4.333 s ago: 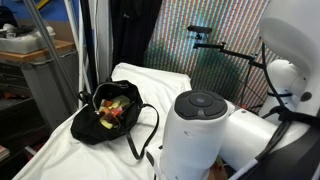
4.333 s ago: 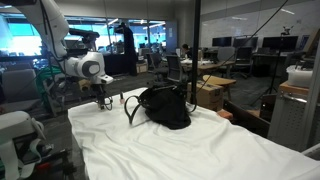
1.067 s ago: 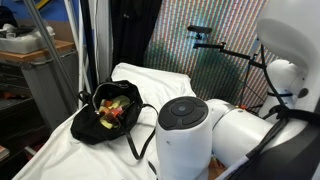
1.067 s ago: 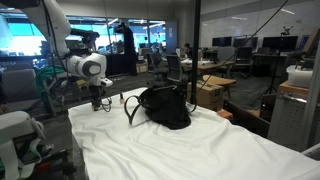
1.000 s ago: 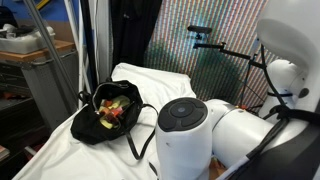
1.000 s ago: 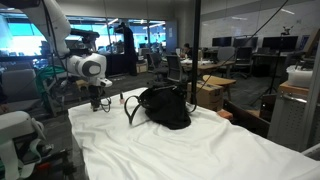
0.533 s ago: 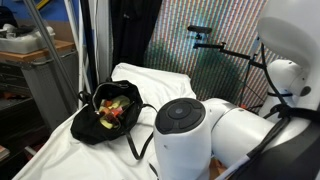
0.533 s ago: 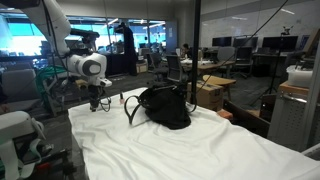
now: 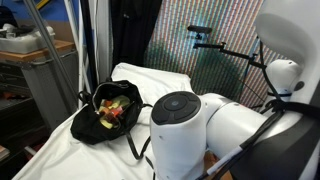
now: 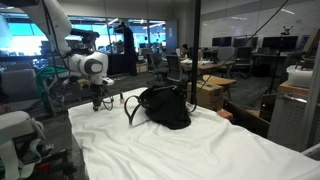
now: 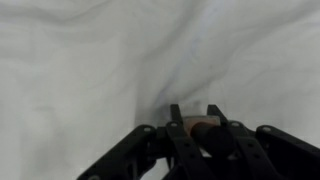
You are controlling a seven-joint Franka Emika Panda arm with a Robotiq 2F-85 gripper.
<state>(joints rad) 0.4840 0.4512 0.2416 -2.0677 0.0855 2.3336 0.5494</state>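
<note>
I need to raise my gripper next and carry the small object outward over the black bag's opening (image 9: 114, 105) to release it, because the bag is outward of my gripper.
In the wrist view my gripper (image 11: 196, 124) points down at the white cloth (image 11: 90, 60). Its two dark fingers are shut on a small object (image 11: 198, 127) with a pale end and a reddish-brown side. What the object is I cannot tell. In an exterior view the gripper (image 10: 100, 104) hangs low over the cloth-covered table, just beside a black bag (image 10: 165, 107) and its strap. In an exterior view the same black bag (image 9: 108, 115) lies open with several colourful items inside. There the arm's big white joint (image 9: 180, 125) hides the gripper.
The white cloth (image 10: 190, 150) is wrinkled and covers the whole table. The bag's loose strap (image 9: 148, 130) loops out over the cloth. A grey cabinet (image 9: 45, 80) stands past the table's edge. Desks and chairs (image 10: 215, 75) fill the room behind.
The fingers have closed around the small object over the last second. The arm's white joint has shifted slightly towards the bag in an exterior view. The bag has not moved.
</note>
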